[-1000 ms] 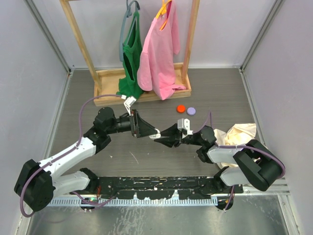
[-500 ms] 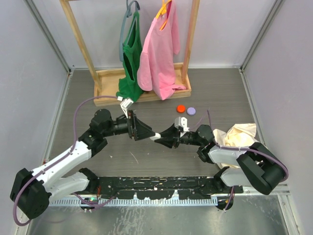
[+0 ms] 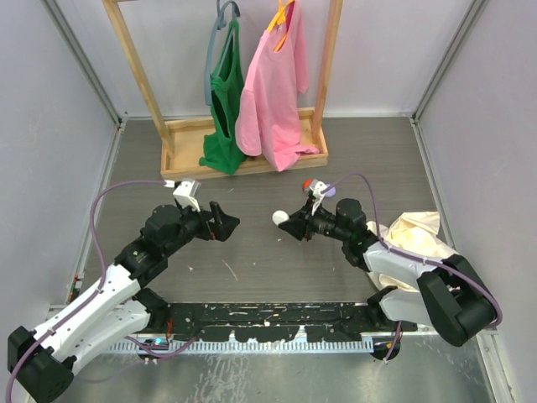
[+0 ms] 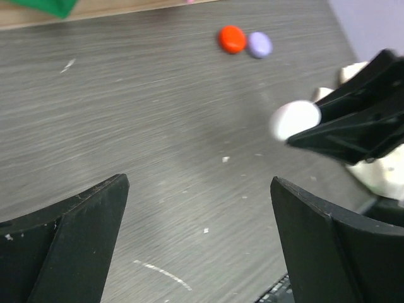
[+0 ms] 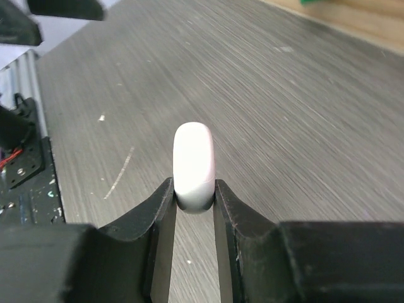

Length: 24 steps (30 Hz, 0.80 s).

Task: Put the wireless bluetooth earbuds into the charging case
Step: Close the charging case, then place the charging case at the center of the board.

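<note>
I should next move the case (image 3: 280, 217) down toward the red and lavender discs with my right gripper and let go of it on the bare tabletop at their near side.
A smooth white, round charging case (image 5: 194, 165) with its lid closed is pinched edge-on between the fingers of my right gripper (image 5: 193, 189), which is shut on it. From above, the case (image 3: 280, 217) hangs over the middle of the table at the tip of the right gripper (image 3: 288, 222). My left gripper (image 3: 228, 223) is a short way to the left, apart from the case. The left wrist view shows the left gripper (image 4: 199, 183) open with only bare table between its fingers, and the case (image 4: 295, 120) ahead to the right. The earbuds are not in view.
A red disc (image 4: 231, 38) and a lavender disc (image 4: 259, 45) lie on the table beyond the right gripper. A wooden rack (image 3: 243, 164) with green and pink garments stands at the back. A cream cloth (image 3: 415, 231) lies at the right.
The left gripper has opened wide and drawn back to the left, away from the case. The right gripper has kept the case and shifted a little to the right and further back.
</note>
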### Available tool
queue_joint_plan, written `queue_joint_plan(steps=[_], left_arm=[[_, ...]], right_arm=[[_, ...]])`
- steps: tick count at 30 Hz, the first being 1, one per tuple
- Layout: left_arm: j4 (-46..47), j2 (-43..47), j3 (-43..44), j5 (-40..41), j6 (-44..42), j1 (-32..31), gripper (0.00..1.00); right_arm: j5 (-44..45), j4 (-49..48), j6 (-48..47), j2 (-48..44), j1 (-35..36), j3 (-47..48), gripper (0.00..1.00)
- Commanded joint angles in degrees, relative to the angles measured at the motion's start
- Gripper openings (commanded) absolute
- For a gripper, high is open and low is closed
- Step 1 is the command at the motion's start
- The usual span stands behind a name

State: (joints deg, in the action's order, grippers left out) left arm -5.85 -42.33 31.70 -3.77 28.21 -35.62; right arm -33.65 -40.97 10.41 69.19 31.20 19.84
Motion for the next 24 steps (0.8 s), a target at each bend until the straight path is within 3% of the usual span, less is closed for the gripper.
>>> queue_joint_plan(steps=[1,5,10,19,24], left_arm=[[-0.7,2.8,-3.7,13.1,-2.3,0.0,0.99],[2.2,4.9,-8.4,20.3,-2.2,0.0,0.98],[6.0,6.7,-13.2,24.6,-2.7,0.0,0.98],[5.3,9.1,-14.6,25.4,-3.1,0.0,0.98],[5.3,8.9,-14.8,25.2,-2.8,0.1,0.98]], right_arm=[[4.3,13.6,3.8,-0.2,-4.7,5.4,0.01],[3.3,20.5,6.0,5.0,-10.7,8.6,0.01],[4.2,22.4,10.5,12.9,-16.7,11.6,0.01],[7.4,23.4,13.9,22.5,-21.5,17.2,0.05],[9.3,25.7,14.5,25.6,-23.0,19.8,0.12]])
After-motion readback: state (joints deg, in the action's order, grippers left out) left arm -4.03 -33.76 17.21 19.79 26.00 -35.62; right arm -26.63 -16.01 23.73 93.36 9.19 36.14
